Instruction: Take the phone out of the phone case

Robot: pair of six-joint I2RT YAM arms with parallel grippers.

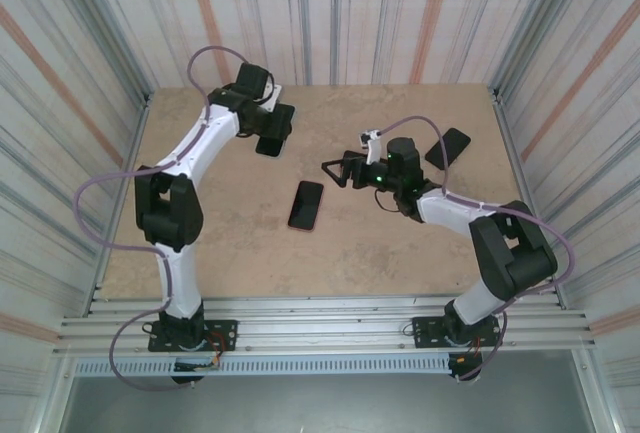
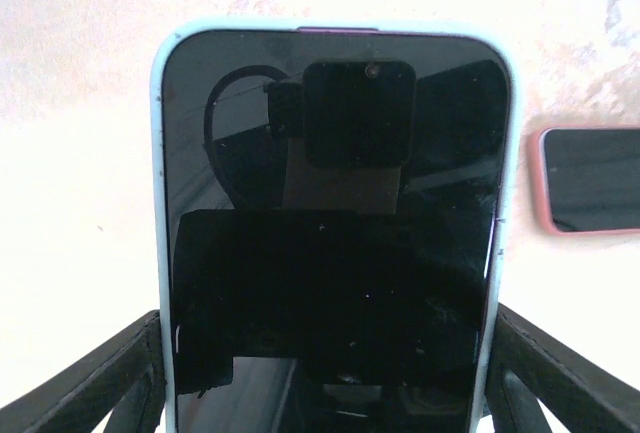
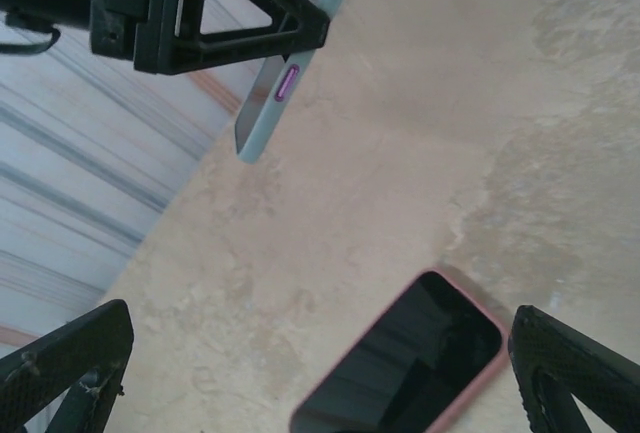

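Note:
The near end of the cased phone sticks out past the left gripper's fingers, so my right gripper should move across toward that gripper next and close there.
A phone (image 2: 330,223) with a dark screen sits in a light blue phone case (image 2: 157,203). My left gripper (image 1: 270,135) is shut on its two long sides, with the fingers (image 2: 120,378) pressed against the case edges, and holds it above the back left of the table. In the right wrist view this cased phone (image 3: 292,71) shows edge-on with a purple side button, clamped in the left gripper (image 3: 240,28). My right gripper (image 1: 335,171) hovers mid-table with its jaws open and nothing between them, pointing toward the left gripper. Its fingertips (image 3: 70,363) straddle a pink-cased phone on the table in the right wrist view.
The pink-cased phone lies flat mid-table, below the right gripper (image 3: 320,383) and also to the right in the left wrist view (image 2: 590,178). A dark phone (image 1: 448,147) lies at the back right. Corrugated walls (image 1: 80,73) enclose the tan table (image 1: 230,243).

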